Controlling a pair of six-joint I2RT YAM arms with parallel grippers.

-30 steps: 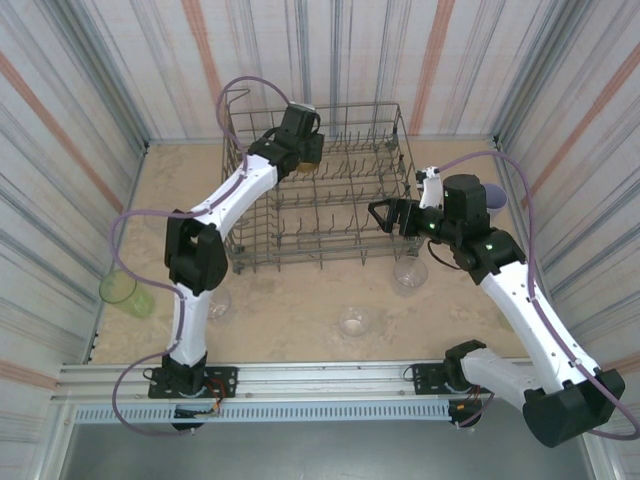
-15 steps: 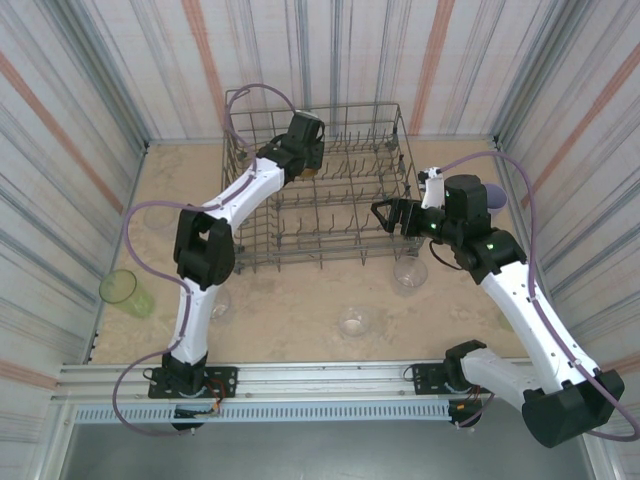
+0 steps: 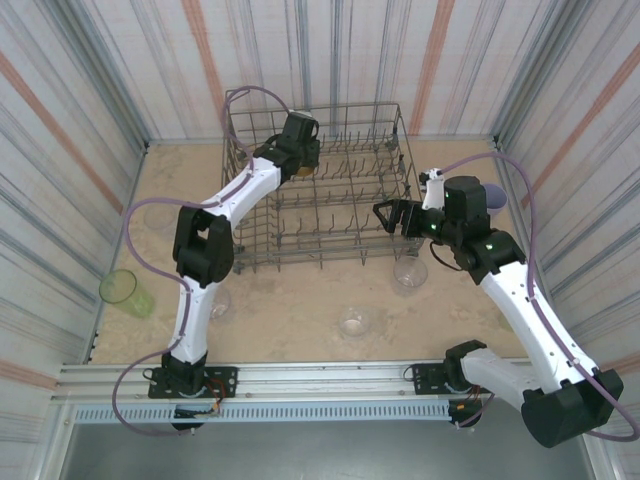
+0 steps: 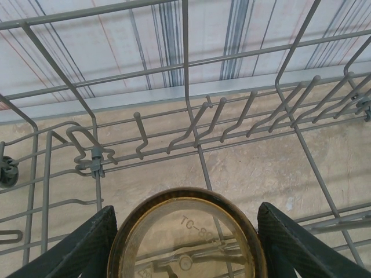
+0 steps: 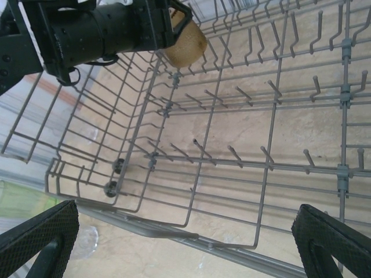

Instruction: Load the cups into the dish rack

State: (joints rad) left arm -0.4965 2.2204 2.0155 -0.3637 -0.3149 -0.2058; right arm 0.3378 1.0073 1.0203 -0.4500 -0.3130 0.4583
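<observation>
The amber-brown cup is hanging above the middle peg row's end (image 3: 311, 178), which is below the gripper. My left gripper needs to go down next and let go of the cup onto it.
The dish rack (image 3: 340, 215) stands at the back middle of the table. My left gripper (image 3: 303, 160) reaches into its far left part and is shut on an amber-brown cup (image 4: 185, 237), whose base faces the wrist camera between the two fingers (image 4: 81, 249). From the right wrist that cup (image 5: 186, 39) hangs above the rack's tines. My right gripper (image 3: 381, 217) stands open and empty at the rack's right side. On the table lie clear cups (image 3: 410, 272), (image 3: 355, 321), (image 3: 216, 301), a yellow-green cup (image 3: 122, 292) and a lavender cup (image 3: 493, 197).
Striped walls close in the table on three sides. The rack's near rim (image 5: 174, 229) runs just under my right gripper (image 5: 186, 209). A clear cup (image 5: 87, 240) lies in front of that rim. The arm bases sit on a rail (image 3: 330, 380) at the near edge.
The left arm has moved down slightly with the amber cup still in the gripper over the rack. The right arm has hardly moved.
</observation>
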